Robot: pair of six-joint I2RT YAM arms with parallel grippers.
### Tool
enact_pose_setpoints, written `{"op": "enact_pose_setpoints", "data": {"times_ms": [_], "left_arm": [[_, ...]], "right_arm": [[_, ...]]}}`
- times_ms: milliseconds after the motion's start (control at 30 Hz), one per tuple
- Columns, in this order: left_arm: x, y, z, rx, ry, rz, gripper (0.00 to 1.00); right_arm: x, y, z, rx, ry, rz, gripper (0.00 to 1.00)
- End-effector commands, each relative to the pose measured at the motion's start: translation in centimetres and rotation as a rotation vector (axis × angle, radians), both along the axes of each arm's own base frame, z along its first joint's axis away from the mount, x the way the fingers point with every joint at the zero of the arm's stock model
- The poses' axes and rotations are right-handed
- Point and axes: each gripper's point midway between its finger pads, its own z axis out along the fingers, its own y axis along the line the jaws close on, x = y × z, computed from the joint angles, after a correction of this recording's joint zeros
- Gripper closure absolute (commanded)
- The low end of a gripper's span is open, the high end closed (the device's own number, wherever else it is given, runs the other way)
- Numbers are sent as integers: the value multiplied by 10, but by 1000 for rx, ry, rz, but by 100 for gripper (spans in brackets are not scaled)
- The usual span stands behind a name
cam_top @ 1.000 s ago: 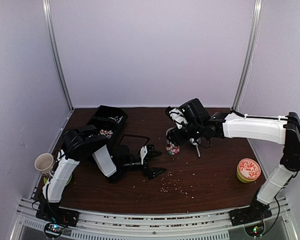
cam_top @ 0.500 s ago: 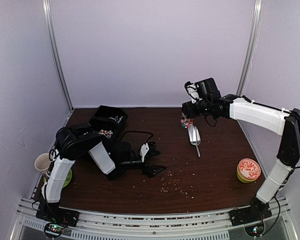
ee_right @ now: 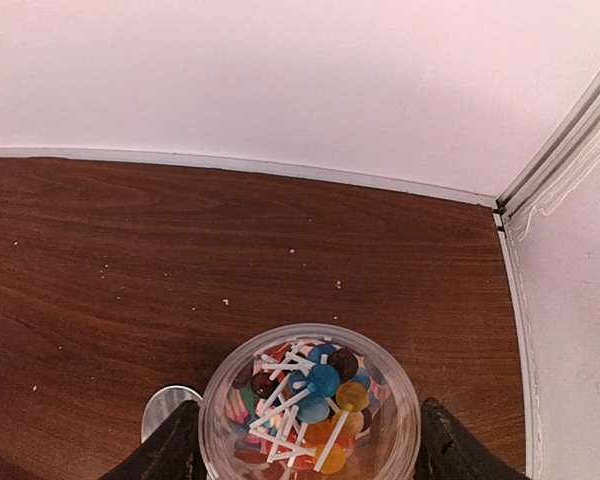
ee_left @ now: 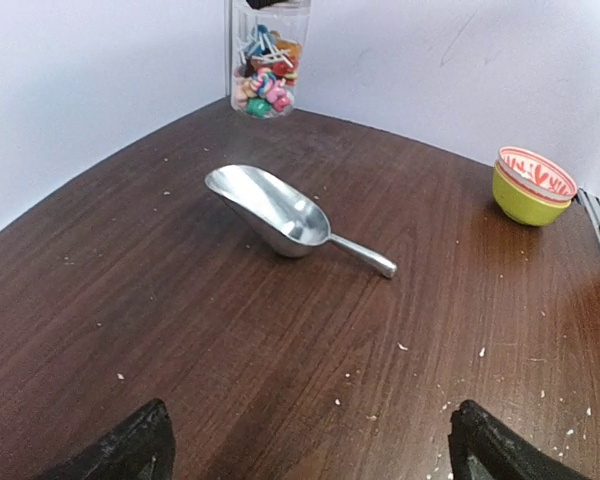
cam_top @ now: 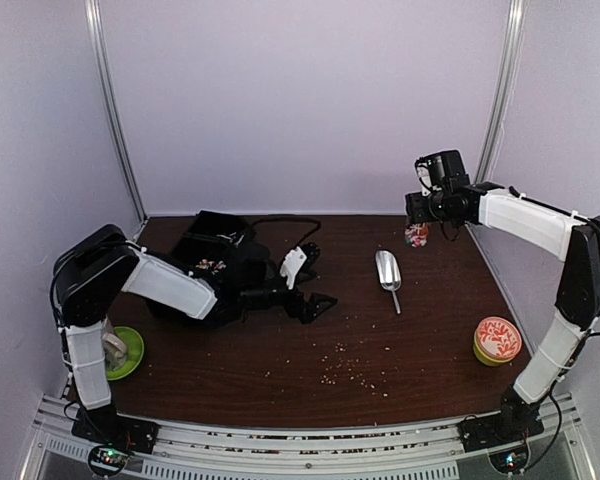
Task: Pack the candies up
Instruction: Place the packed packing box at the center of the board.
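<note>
My right gripper needs to move down beside the scoop's wide end until the jar (ee_right: 310, 405) stands on the bare table, because the jar is still hanging above it.
My right gripper (cam_top: 418, 226) is shut on a clear plastic jar (ee_right: 310, 405) and holds it in the air over the back right of the table. The jar holds candies (ee_right: 320, 385): small coloured lollipops with white sticks. In the left wrist view the jar (ee_left: 263, 55) hangs above the far table edge. My left gripper (cam_top: 315, 286) is open and empty, low over the table beside a black bin (cam_top: 215, 240). Some coloured candies (cam_top: 212, 266) show in that bin.
A metal scoop (cam_top: 387, 272) lies on the table between the two grippers. A yellow-green bowl (cam_top: 497, 342) with a red-and-white bowl inside it stands at the right front. A green plate (cam_top: 125, 353) sits at the left edge. Pale crumbs (cam_top: 350, 372) are scattered at the front middle.
The right arm has lifted the jar from the table's middle and carried it up and back to the right. The left arm has risen beside the bin, gripper still open.
</note>
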Motion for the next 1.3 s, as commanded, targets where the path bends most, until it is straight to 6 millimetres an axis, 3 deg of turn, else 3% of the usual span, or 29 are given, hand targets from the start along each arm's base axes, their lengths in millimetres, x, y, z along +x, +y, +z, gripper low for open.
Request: {"op": "enact_pose_setpoints", "data": {"times_ms": [0,300,600,767,1067,1200,1267], "left_arm": [[10,21,14,116,41,128,2],[14,83,66,201,46,360,2],[4,165,88,211,55,588,2],[-3,201,90,197,72,687,2],[-13,237,103,177,65,779,2],[-14,244,103,165,88,803,2],[-15,245,102,167,94,805,2]], "right_arm": [[8,-17,-12,-10,-6,-59,46],[19,-23,-44,12,36,-85,46],[16,-24,-68,43,69,-103,42],[14,-23,-79,57,86,-103,38],[6,-23,-86,60,115,-99,25],[2,-25,-82,62,114,-100,13],[0,-26,-77,62,108,-103,0]]}}
